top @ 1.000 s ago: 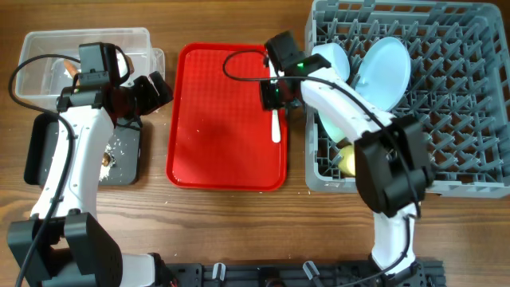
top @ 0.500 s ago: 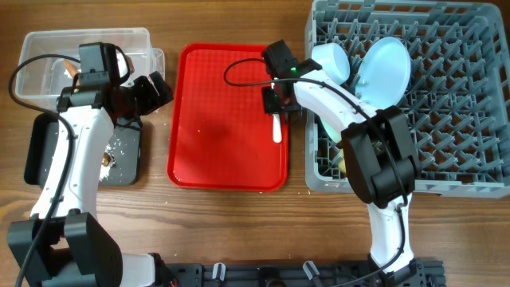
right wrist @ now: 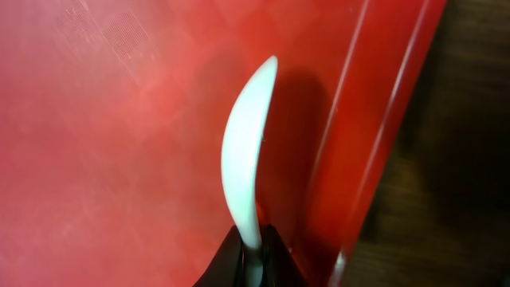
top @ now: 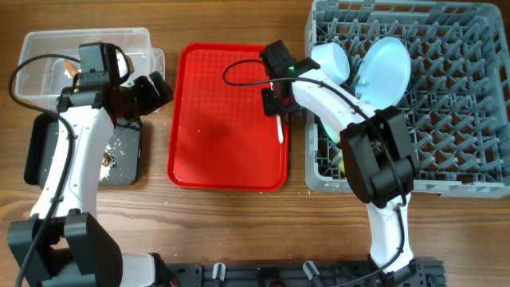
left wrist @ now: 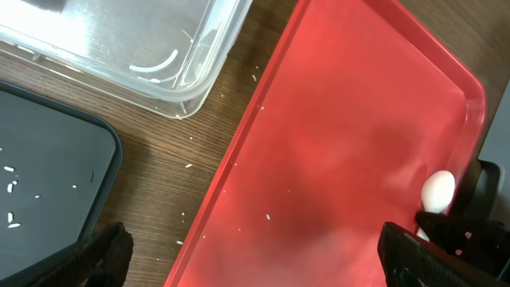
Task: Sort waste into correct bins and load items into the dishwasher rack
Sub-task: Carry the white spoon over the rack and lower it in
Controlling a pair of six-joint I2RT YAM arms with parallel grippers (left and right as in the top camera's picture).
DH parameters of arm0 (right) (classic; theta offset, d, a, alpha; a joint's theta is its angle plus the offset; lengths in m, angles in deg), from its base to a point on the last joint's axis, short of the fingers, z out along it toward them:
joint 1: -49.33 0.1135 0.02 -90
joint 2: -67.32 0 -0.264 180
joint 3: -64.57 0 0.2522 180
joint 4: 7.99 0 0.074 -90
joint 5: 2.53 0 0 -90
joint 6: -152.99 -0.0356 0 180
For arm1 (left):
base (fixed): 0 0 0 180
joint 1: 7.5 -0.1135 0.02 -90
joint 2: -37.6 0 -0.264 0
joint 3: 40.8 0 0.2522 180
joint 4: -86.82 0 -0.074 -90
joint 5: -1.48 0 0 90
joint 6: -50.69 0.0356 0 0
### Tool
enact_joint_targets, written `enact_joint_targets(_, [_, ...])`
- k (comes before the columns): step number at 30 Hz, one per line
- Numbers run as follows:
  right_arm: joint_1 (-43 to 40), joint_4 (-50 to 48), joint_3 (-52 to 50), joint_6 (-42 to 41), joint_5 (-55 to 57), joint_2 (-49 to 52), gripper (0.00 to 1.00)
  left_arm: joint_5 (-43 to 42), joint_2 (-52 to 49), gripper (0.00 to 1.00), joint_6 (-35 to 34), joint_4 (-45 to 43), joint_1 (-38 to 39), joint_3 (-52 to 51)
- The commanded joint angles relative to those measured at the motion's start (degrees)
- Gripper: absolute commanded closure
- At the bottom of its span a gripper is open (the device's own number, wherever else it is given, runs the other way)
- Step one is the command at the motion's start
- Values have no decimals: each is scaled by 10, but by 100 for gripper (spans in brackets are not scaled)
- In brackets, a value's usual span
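My right gripper should next lift and swing over the dishwasher rack's empty wires beside the plate, to its right in the overhead view, to release the spoon (top: 280, 127).
My right gripper (top: 276, 105) is shut on the white plastic spoon (top: 280, 127) over the right edge of the red tray (top: 215, 151); in the right wrist view the spoon (right wrist: 245, 163) sticks out from between my fingers (right wrist: 253, 259), turned on edge. The grey dishwasher rack (top: 454, 151) holds a pale blue plate (top: 384, 68), a pale bowl (top: 333, 57) and a yellow cup (top: 348, 157). My left gripper (top: 151, 89) is open and empty between the clear tub (top: 48, 49) and the red tray; its fingertips (left wrist: 255, 255) straddle the tray's left rim. The black tray (top: 127, 159) holds rice grains.
The red tray (left wrist: 358, 143) carries a few scattered rice grains. The clear tub's corner (left wrist: 159, 72) and the black tray's corner (left wrist: 48, 183) show in the left wrist view. The spoon's bowl (left wrist: 437, 191) shows at the tray's far side. Bare wood lies between tray and rack.
My right gripper has closed on the spoon and tipped it on edge; it now looks thinner from above. The left arm has not moved.
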Motion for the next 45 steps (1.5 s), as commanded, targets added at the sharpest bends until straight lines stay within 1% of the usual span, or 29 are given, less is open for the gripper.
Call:
enact_joint_targets(1, [2, 17, 2, 0, 2, -39, 96, 1, 12, 0, -5, -2, -2, 8])
enact_joint_targets(5, [2, 20, 2, 0, 3, -152, 96, 1, 12, 0, -5, -2, -2, 8])
enact_joint_targets(6, [2, 19, 2, 1, 4, -194, 96, 1, 12, 0, -5, -2, -2, 8])
enact_joint_targets(8, [0, 18, 2, 13, 12, -252, 96, 1, 12, 0, -5, -2, -2, 8])
enact_joint_targets(9, [-1, 22, 2, 14, 29, -273, 96, 1, 12, 0, -5, -2, -2, 8])
enact_joint_targets(10, [-6, 36, 2, 3, 78, -304, 96, 1, 12, 0, -5, -2, -2, 8])
enact_joint_targets(12, [-23, 86, 2, -130, 205, -341, 96, 1, 12, 0, -5, -2, -2, 8])
enact_joint_targets(13, [-40, 128, 2, -234, 267, -357, 96, 1, 12, 0, -5, -2, -2, 8])
enact_joint_targets(14, [-59, 169, 2, -323, 303, -367, 96, 1, 12, 0, -5, -2, -2, 8])
enact_joint_targets(16, [-100, 234, 2, -436, 319, -376, 96, 1, 12, 0, -5, -2, -2, 8])
enact_joint_targets(17, [-135, 281, 2, -514, 319, -376, 96, 1, 12, 0, -5, -2, -2, 8])
enact_joint_targets(18, [-160, 313, 0, -565, 319, -375, 96, 1, 12, 0, -5, -2, -2, 8])
enact_joint_targets(20, [-204, 354, -7, -654, 315, -375, 96, 1, 12, 0, -5, -2, -2, 8])
enact_joint_targets(21, [-228, 360, -14, -676, 301, -375, 96, 1, 12, 0, -5, -2, -2, 8])
enact_joint_targets(23, [-255, 355, -24, -678, 272, -373, 96, 1, 12, 0, -5, -2, -2, 8])
enact_joint_targets(26, [-259, 317, -58, -678, 269, -372, 96, 1, 12, 0, -5, -2, -2, 8])
enact_joint_targets(30, [-259, 285, -121, -741, 267, -372, 96, 1, 12, 0, -5, -2, -2, 8])
enact_joint_targets(41, [-259, 172, -228, -740, 267, -372, 96, 1, 12, 0, -5, -2, -2, 8])
enact_joint_targets(45, [-259, 171, -232, -737, 267, -372, 95, 1, 12, 0, -5, -2, -2, 8])
